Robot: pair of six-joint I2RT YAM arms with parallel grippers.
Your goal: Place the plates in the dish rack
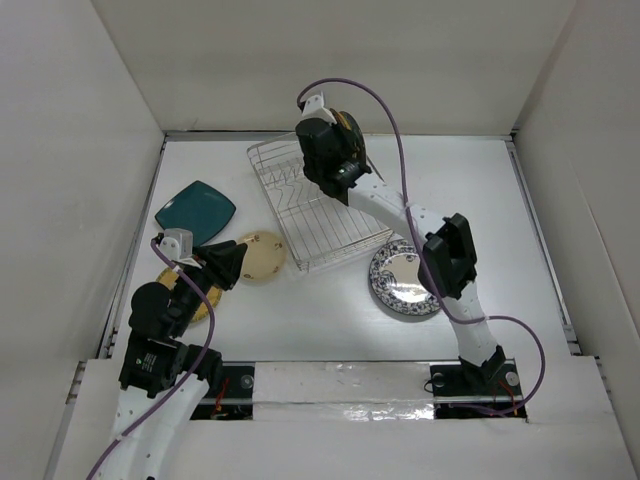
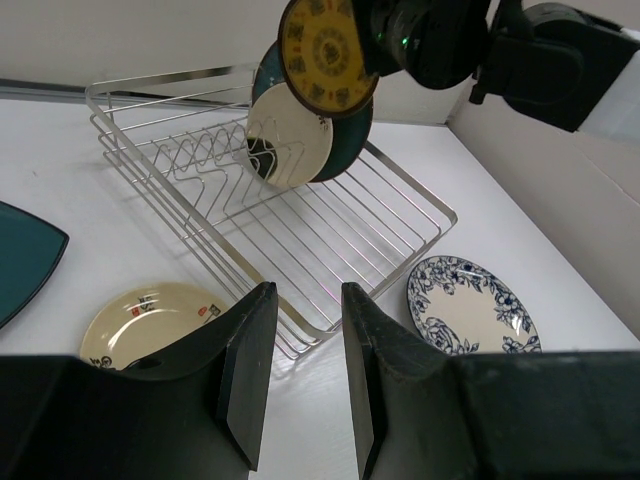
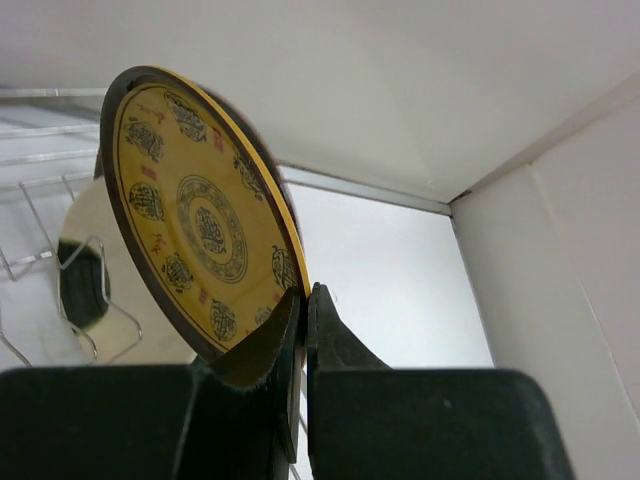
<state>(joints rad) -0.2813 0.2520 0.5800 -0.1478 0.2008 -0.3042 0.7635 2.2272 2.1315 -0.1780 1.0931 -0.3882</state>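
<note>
The gold-brown plate's rim still hangs above the wires, so my right gripper should next move down into the rack beside the standing cream plate [image 3: 128, 285] to release it.
The silver wire dish rack [image 1: 318, 225] stands at the table's middle back. My right gripper [image 3: 305, 292] is shut on the rim of a gold-brown patterned plate [image 3: 195, 220] and holds it upright above the rack; the left wrist view also shows this plate [image 2: 325, 50]. A cream plate [image 2: 290, 140] and a dark teal plate [image 2: 352, 135] stand in the rack beneath it. My left gripper [image 2: 305, 290] is open and empty, high over the table near the rack's front corner. On the table lie a blue-and-white plate [image 1: 405, 280], a cream plate [image 1: 262, 255] and a teal rounded-square plate [image 1: 196, 212].
A yellowish plate [image 1: 172, 283] lies partly hidden under my left arm. White walls enclose the table at the left, back and right. The right arm reaches over the blue-and-white plate and the rack's right side.
</note>
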